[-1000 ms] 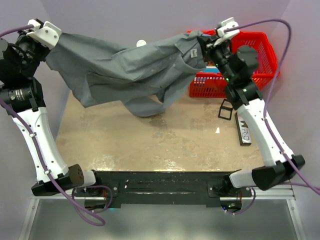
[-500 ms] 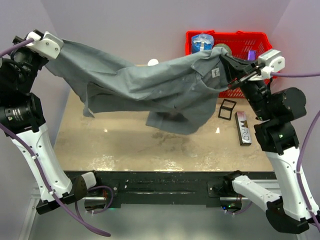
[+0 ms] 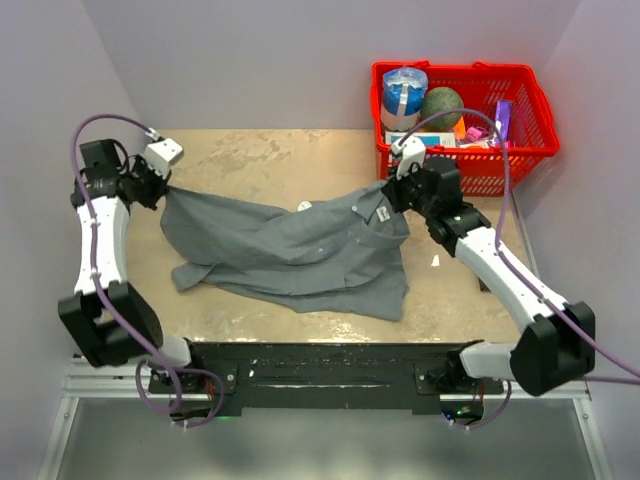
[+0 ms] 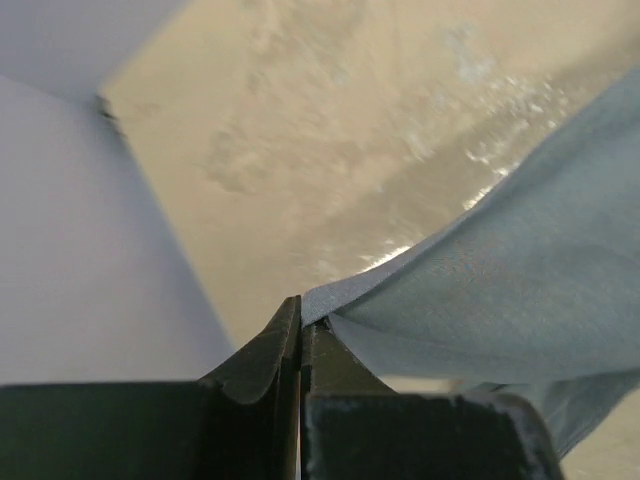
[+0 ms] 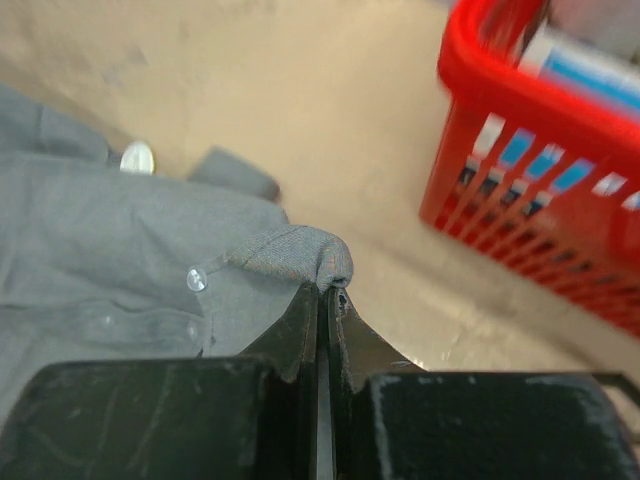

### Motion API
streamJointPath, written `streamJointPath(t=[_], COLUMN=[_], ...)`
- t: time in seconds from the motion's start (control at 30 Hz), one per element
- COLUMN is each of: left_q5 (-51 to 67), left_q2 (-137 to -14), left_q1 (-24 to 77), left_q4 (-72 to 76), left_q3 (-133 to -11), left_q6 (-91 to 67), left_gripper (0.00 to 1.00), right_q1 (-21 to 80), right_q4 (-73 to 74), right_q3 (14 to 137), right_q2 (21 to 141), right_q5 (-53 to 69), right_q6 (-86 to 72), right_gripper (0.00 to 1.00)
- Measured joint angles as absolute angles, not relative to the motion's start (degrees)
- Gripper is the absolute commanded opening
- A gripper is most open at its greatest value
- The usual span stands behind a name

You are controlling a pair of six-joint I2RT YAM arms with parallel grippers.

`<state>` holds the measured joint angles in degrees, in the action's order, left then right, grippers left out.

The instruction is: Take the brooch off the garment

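Observation:
I will next pull the garment's corner outward with my left gripper and let it go over bare tabletop by the back wall (image 3: 188,150) (image 4: 225,105), because that spot is outward of the gripper.
The grey garment (image 3: 290,250) lies spread on the table between the two arms. The brooch (image 3: 305,206) is a small pale round disc at its upper edge, left of the collar; in the right wrist view it (image 5: 137,157) shows beyond the fabric at upper left. My left gripper (image 3: 160,190) is shut on the garment's left corner (image 4: 520,270), low over the table (image 4: 300,305). My right gripper (image 3: 398,192) is shut on a fold of cloth at the collar (image 5: 325,290), beside the white label (image 3: 383,214). A small shirt button (image 5: 195,279) sits near that fold.
A red basket (image 3: 450,68) holding a bottle, a dark round thing and packets stands at the back right, just behind the right gripper; it also shows in the right wrist view (image 5: 520,130). Purple walls close the table on the left, back and right.
Both arms have come down and inward. The garment, held stretched in the air before, now rests spread on the table, still gripped at both ends.

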<state>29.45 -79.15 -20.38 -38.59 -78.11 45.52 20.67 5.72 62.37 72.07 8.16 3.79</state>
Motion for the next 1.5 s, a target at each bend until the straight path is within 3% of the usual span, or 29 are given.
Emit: streamJointPath(t=[0.3,0.6,0.77,0.8,0.83,0.97,1.0,1.03,1.07,1.1,1.17,1.33,1.5], left_q5=[29.15,24.77,22.90,22.31,21.78,20.25,20.14,20.08,19.99,19.99,19.75,19.84,19.64], left_q2=[-100.25,-117.21,-117.45,-117.45,-117.45,-117.45,-117.43,-117.05,-116.20,-115.33,-112.12,-100.03,-89.17], left_q1=[-16.80,-14.24,-14.13,-14.13,-14.13,-14.15,-14.17,-14.17,-14.17,-14.17,-14.24,-15.84,-19.33], left_q4=[-33.76,-23.27,-19.22,-18.35,-17.37,-15.70,-15.62,-14.98,-15.00,-15.00,-15.75,-20.71,-22.33], left_q3=[-80.07,-97.62,-103.28,-104.73,-105.97,-107.79,-107.39,-105.95,-103.37,-101.25,-94.56,-80.23,-71.83], left_q6=[38.02,27.40,25.45,25.43,25.43,24.97,24.69,24.21,23.64,23.66,23.07,22.85,22.28], left_gripper=[0.00,0.00,0.01,0.09,0.29,0.50,0.55,0.67,0.69,0.70,0.70,0.71,0.74], right_q1=[20.67,20.60,20.60,20.60,20.60,20.60,20.60,20.60,20.60,20.60,20.60,20.71,21.10], right_q4=[11.51,17.34,17.74,16.69,15.57,12.43,12.21,12.12,12.08,12.16,12.91,15.88,15.66], right_q3=[58.48,59.33,72.23,76.44,80.27,85.06,84.20,82.91,81.08,79.66,76.23,74.59,70.70], right_q2=[81.76,89.12,94.76,96.88,98.80,101.95,102.00,102.00,102.00,102.00,102.00,99.20,87.44], right_q5=[-0.12,-2.22,-1.74,-1.69,-1.67,-1.69,-1.67,-1.63,-1.54,-1.54,-1.52,0.54,4.38], right_q6=[3.09,6.72,8.14,8.60,9.06,10.76,11.05,11.20,11.27,11.07,10.72,11.42,14.70], right_gripper=[0.00,0.00,0.00,0.00,0.00,0.01,0.10,0.21,0.31,0.51,0.62,0.64,0.63])
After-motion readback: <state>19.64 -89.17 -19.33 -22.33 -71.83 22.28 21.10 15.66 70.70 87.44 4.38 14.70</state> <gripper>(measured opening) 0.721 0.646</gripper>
